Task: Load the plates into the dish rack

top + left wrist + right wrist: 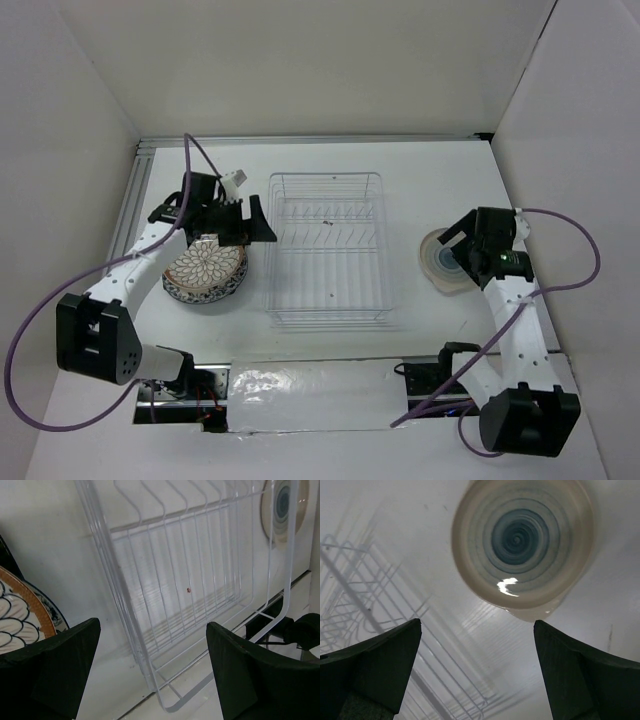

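My right gripper moves down and back onto the cream plate's near rim next and closes, since bare table beside it leaves room for a finger.
The white wire dish rack (328, 250) lies mid-table with nothing in it; it also shows in the left wrist view (190, 580). The brown-rimmed petal plate (205, 268) tops a stack left of the rack, and the rim of a blue-white floral plate (178, 292) shows under it. I cannot make out the dark square plate. The cream plate with blue-grey rings (440, 262) lies right of the rack. My left gripper (262, 222) is open and empty between the stack and the rack's left side (155, 665). My right gripper (456, 248) is open and empty above the cream plate (520, 540).
White enclosure walls close in the table at the back and both sides. An aluminium rail (140, 190) runs along the left edge. A shiny plastic strip (310, 390) lies at the near edge between the arm bases. Purple cables loop off both arms.
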### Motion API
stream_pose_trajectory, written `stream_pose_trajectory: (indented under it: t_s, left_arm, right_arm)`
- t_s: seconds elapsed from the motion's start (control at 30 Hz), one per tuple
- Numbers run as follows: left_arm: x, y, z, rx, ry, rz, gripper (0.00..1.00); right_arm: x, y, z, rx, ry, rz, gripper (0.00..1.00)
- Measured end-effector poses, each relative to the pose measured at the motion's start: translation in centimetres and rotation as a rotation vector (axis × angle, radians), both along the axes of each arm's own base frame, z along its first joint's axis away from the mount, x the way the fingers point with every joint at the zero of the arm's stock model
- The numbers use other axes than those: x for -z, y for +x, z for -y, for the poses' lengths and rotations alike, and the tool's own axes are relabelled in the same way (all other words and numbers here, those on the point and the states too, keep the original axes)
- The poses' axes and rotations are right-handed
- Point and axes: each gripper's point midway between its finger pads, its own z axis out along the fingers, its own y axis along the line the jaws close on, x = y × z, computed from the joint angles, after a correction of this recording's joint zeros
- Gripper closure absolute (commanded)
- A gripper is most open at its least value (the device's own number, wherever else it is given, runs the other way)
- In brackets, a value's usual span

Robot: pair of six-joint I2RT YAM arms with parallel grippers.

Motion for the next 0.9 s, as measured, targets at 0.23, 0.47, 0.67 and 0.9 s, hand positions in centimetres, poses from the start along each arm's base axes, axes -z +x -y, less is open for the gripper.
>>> stream_pose_trajectory:
  t_s: [0.23,0.47,0.67,0.9]
  left_arm:
    - [5.0,-3.6,0.9,0.004,-0.053,-0.168,0.01]
    - [5.8,-5.8,3.4,0.065,-0.09,-0.215,0.01]
    - [5.4,-6.7,5.6,0.116,-0.099,-0.207,0.01]
    - [5.1,-8.1,8.2,0.175,-0.091,-0.227,0.01]
  right_arm:
    - [5.5,-2.4,1.0,0.108,0.094,-0.12,0.0]
    - [3.9,-1.6,1.2,0.118,0.1,-0.034,0.0]
    - [3.8,-1.5,1.6,0.15,0.112,-0.024,0.0]
    - [6.2,-2.3,2.8,0.271,0.155,-0.09,0.0]
